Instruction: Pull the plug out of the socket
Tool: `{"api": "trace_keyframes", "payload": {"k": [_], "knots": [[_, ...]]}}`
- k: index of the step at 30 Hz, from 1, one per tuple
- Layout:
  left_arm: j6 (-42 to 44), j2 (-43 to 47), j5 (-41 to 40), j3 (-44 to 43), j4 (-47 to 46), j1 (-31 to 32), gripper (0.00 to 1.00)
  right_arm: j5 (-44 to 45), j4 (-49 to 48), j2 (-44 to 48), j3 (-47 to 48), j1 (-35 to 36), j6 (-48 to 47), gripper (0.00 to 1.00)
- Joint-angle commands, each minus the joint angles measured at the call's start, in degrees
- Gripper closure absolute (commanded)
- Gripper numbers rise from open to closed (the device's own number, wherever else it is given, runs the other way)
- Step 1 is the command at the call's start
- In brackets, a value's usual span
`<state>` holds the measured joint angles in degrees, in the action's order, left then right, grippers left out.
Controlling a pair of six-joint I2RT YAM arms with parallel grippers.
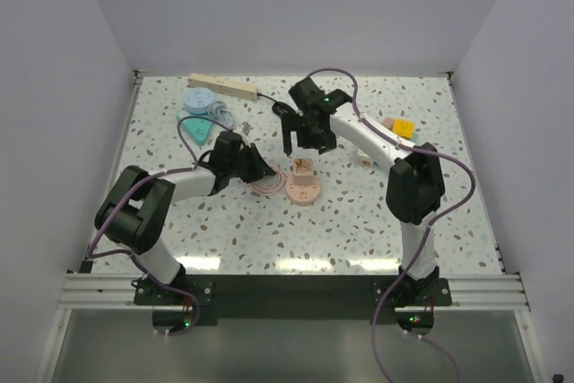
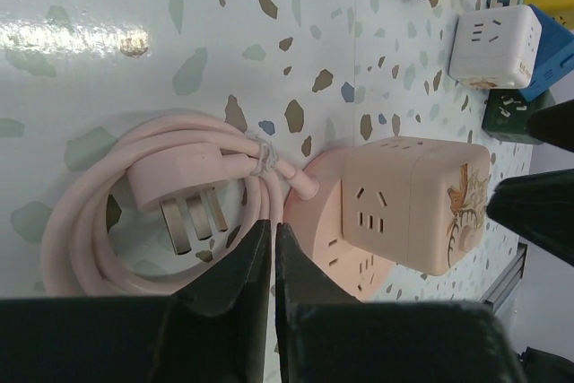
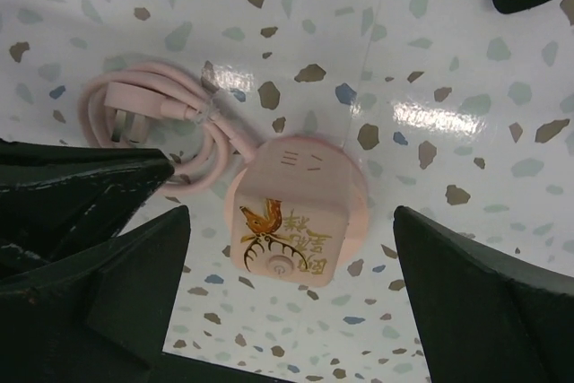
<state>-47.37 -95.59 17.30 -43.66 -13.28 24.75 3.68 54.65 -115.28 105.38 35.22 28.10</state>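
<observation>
My right gripper's fingers are above the pink cube, and the cube sits back from them. Next I need to lower my right gripper and pull it back around the cube's sides to close there.
The socket, a long beige power strip [image 1: 229, 87] with a thin black cord [image 1: 269, 97], lies at the far back, with neither gripper near it. At mid-table a pink cube adapter [image 1: 303, 168] [image 2: 417, 204] [image 3: 287, 221] sits on a round pink base [image 1: 303, 191] [image 2: 314, 221]. Beside the base lie a coiled pink cable [image 1: 267, 187] [image 2: 81, 221] and its loose plug [image 2: 175, 181]. My left gripper [image 1: 269, 175] [image 2: 272, 226] is shut, its tips over the coil at the base's edge. My right gripper [image 1: 300, 143] [image 3: 291, 284] is open above the cube, one finger on each side, not touching it.
A round blue socket [image 1: 202, 100] and a teal triangular one [image 1: 199, 128] lie at the back left. Coloured cubes [image 1: 399, 126] and a white cube [image 2: 493, 47] stand to the right of the pink cube. White walls enclose the table.
</observation>
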Motion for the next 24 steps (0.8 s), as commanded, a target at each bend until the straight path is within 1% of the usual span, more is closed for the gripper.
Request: {"api": "trace_keyframes", "payload": {"k": [1,3,5,8,12,13,16,17,18,19,20,21,23,24], "knots": [[0.27,3.39,-1.92,0.24,0.36,-0.41,0.88,3.08,0.72,-0.38,-1.93,1.07,3.45,0.01],[0.09,3.74,-2.27,0.68,0.53,-0.41,0.84,2.82,0.46,-1.26,-3.59,2.04,3.98,0.02],[-0.35,4.01,-2.36,1.21,-0.08,-0.41,0.83,2.65,-0.16,-1.7,-4.92,2.65,4.24,0.04],[-0.44,3.92,-1.57,2.26,-0.96,-0.41,0.8,1.07,-2.27,-2.66,-7.38,3.01,4.77,0.1],[-0.88,2.96,0.8,3.58,-3.33,-0.23,0.76,-1.57,-3.59,-3.98,-8.35,3.01,5.3,0.28],[-0.88,2.78,1.59,3.76,-3.77,-0.14,0.75,-1.92,-3.59,-4.07,-8.44,3.01,5.39,0.42],[-0.79,1.99,3.69,4.02,-5.09,-0.06,0.72,-2.89,-3.59,-3.72,-7.83,2.84,5.74,0.69],[-0.88,1.73,4.58,4.11,-6.14,0.03,0.71,-2.89,-3.41,-3.72,-7.56,2.75,6.0,0.89],[-0.96,1.55,5.11,4.11,-6.49,0.12,0.67,-3.59,-3.59,-3.46,-7.3,2.49,6.27,0.96],[-0.96,1.29,5.98,4.11,-6.85,0.38,0.64,-4.55,-4.37,-2.67,-7.12,1.79,6.7,1.0],[-1.4,1.28,6.69,4.28,-8.15,0.56,0.6,-5.26,-4.9,-2.14,-7.12,1.52,7.93,1.0],[-1.67,1.11,7.48,4.46,-9.04,0.65,0.53,-5.7,-5.6,-1.62,-7.03,1.25,8.55,1.0],[-2.8,1.11,9.5,4.9,-12.45,0.91,0.46,-8.07,-7.36,-0.65,-6.77,0.2,10.91,1.0],[-3.07,1.02,10.2,5.25,-13.52,1.0,0.41,-9.38,-7.89,-0.56,-6.68,-0.24,11.8,1.0]]}}
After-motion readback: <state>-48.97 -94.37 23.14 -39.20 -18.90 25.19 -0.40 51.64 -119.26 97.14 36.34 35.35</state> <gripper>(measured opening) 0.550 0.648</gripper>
